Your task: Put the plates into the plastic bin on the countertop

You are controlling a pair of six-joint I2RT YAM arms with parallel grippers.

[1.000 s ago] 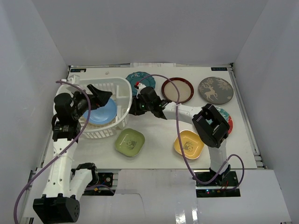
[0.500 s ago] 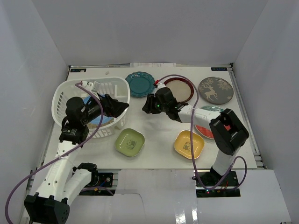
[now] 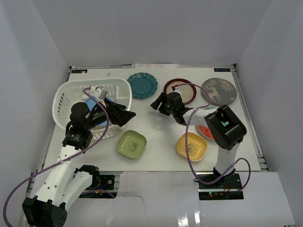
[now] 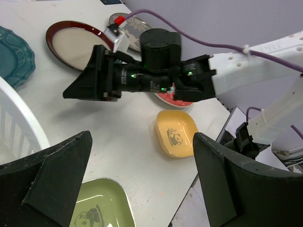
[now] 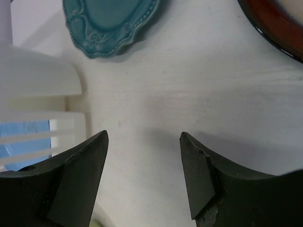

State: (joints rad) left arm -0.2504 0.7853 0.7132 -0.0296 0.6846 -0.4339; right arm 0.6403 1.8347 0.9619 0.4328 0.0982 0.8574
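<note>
My right gripper is going to lower next and move outward, to the left in the top view, onto the teal plate's near rim. That rim is open because the countertop there is bare.
The plastic bin [image 3: 62,96] stands at the left of the countertop [image 3: 156,130] with a blue plate [image 3: 88,105] inside, mostly hidden by my left arm. My left gripper [image 3: 128,115] hangs open and empty past the bin's right rim, above the green plate [image 3: 131,144]. My right gripper [image 3: 155,105] is open and empty over bare countertop, between the teal plate [image 3: 142,85] and the dark-red-rimmed plate [image 3: 182,90]. In the right wrist view the open right gripper [image 5: 144,139] faces the bin [image 5: 42,80], with blue [image 5: 23,130] showing through its slots. The left gripper [image 4: 142,175] is wide open.
The grey deer plate [image 3: 218,91] lies at the back right. A yellow plate [image 3: 191,146] sits near the front. A red-and-teal plate [image 3: 206,131] is half hidden under my right arm. White walls enclose the countertop.
My right gripper opened and pulled back to the right, away from the bin. My left gripper swung right, from over the blue plate to past the bin's right rim.
</note>
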